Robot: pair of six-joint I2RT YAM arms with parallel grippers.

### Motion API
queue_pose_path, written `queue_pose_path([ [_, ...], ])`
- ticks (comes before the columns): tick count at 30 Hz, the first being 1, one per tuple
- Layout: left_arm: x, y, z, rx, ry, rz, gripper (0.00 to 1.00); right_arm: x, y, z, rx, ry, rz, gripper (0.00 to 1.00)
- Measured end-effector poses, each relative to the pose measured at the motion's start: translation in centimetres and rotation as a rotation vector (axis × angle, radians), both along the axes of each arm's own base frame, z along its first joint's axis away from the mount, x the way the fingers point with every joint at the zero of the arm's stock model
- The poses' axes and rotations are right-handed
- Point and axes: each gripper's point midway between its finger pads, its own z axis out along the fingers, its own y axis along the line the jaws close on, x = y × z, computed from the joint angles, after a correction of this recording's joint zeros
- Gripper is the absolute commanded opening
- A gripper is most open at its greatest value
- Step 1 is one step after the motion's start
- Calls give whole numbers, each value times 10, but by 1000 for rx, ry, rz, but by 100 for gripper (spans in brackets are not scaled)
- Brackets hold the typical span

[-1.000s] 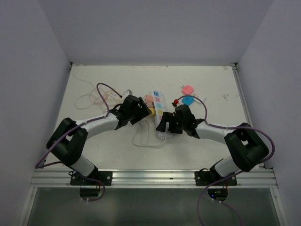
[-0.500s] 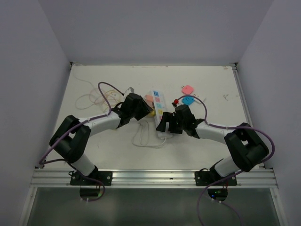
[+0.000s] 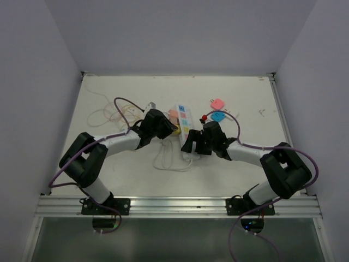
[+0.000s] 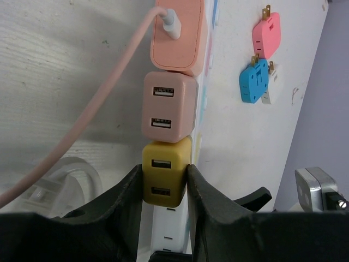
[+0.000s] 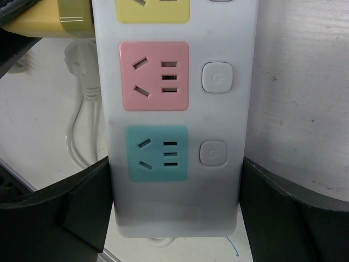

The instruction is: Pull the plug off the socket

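The robot's left hand will pull the yellow plug (image 4: pixel 166 183) to the left in the top view, toward the thin cables, then go down and let go of it.
The socket (image 3: pixel 184 123) is a long white strip with pastel faces, lying mid-table. In the right wrist view its near end (image 5: pixel 174 109) shows pink and teal faces, and my right gripper (image 5: pixel 174 164) is shut on it, one finger against each long side. A yellow plug (image 4: pixel 166 183) sits in the strip's left side, below a beige-pink one (image 4: pixel 169 106). My left gripper (image 4: pixel 163 169) is shut on the yellow plug, both fingers pressed to its sides. From above, the left gripper (image 3: pixel 172 130) meets the strip's left side and the right gripper (image 3: pixel 189 147) is at its near end.
A salmon adapter (image 4: pixel 177 33) with a pink cable is plugged in beyond the beige one. Loose pink (image 3: pixel 217 103) and blue (image 3: pixel 217 115) plugs lie right of the strip. The strip's white cord (image 3: pixel 169 161) loops in front, and thin cables (image 3: pixel 106 114) lie at left.
The left gripper has moved in toward the strip and shut on the yellow plug. The right arm and the strip have not moved.
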Motion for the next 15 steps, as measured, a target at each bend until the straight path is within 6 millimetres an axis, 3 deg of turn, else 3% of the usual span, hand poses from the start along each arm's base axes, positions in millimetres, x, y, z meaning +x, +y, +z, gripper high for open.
queue_pose_path([
  [15,-6,18,4,-45,-9,53,0,0,8,0,25,-2,26,0],
])
